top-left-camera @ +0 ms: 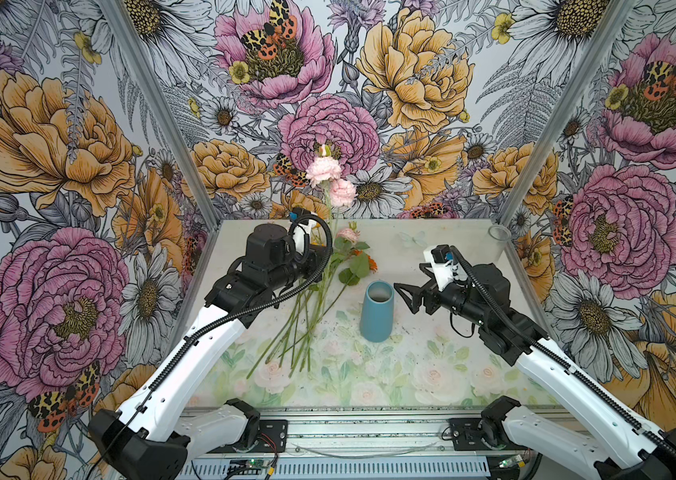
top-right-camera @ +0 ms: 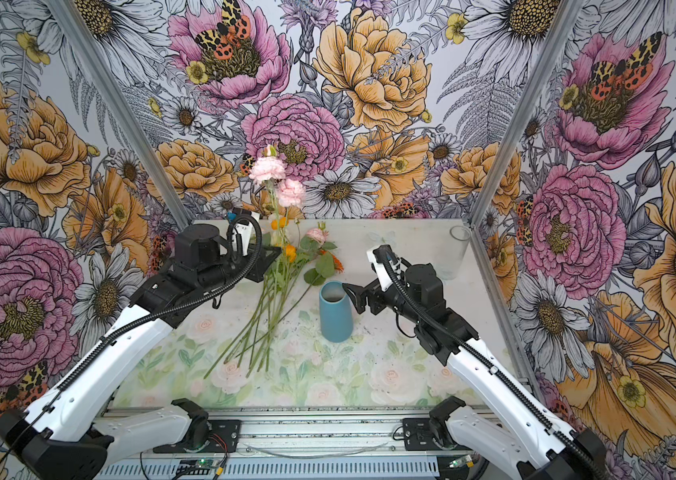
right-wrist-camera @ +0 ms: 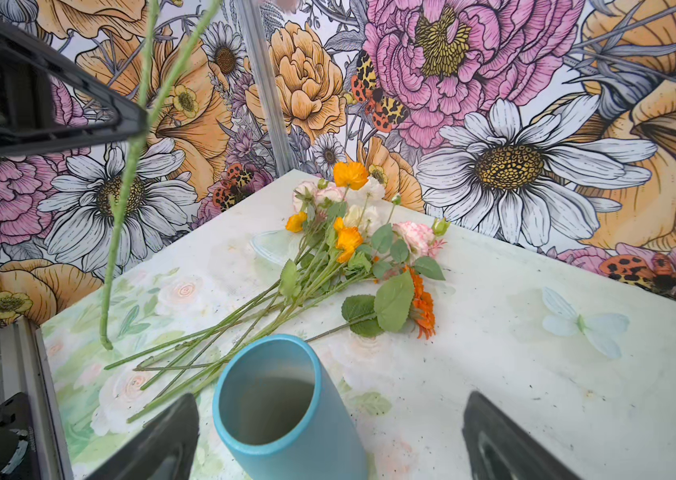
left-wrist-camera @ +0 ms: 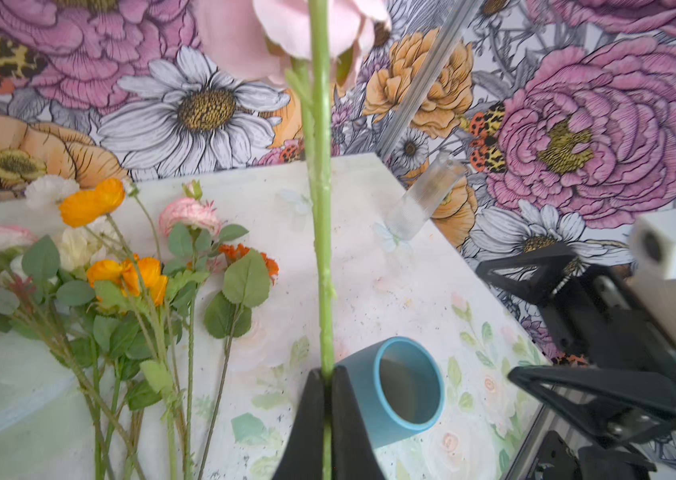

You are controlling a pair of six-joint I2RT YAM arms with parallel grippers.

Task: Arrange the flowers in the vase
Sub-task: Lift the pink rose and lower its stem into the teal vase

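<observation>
I will next carry the green stem [left-wrist-camera: 322, 208] sideways over the blue vase's opening [left-wrist-camera: 410, 380] with my left gripper and lower it to release it inside, since the vase stands upright and empty.
My left gripper [left-wrist-camera: 326, 374] is shut on the green stem [left-wrist-camera: 322, 208] of a pink ruffled flower [top-left-camera: 324, 170], holding it upright above the table's back left. A second pink head [top-left-camera: 343, 191] sits just below the first. In the right wrist view the stem's [right-wrist-camera: 120, 208] lower end hangs free above the stems on the table. The other flowers [top-left-camera: 319, 291] [right-wrist-camera: 349, 249] lie in a loose bunch left of the blue vase [top-left-camera: 377, 309] [right-wrist-camera: 282, 411], which stands upright and empty. My right gripper [top-left-camera: 405, 297] [right-wrist-camera: 328, 457] is open just right of the vase's rim, apart from it.
A clear glass tube [top-left-camera: 499, 243] [left-wrist-camera: 423, 203] stands in the table's back right corner. Flowered wallpaper walls close in the back and both sides. A metal rail [top-left-camera: 369, 428] carrying the arm bases runs along the front edge.
</observation>
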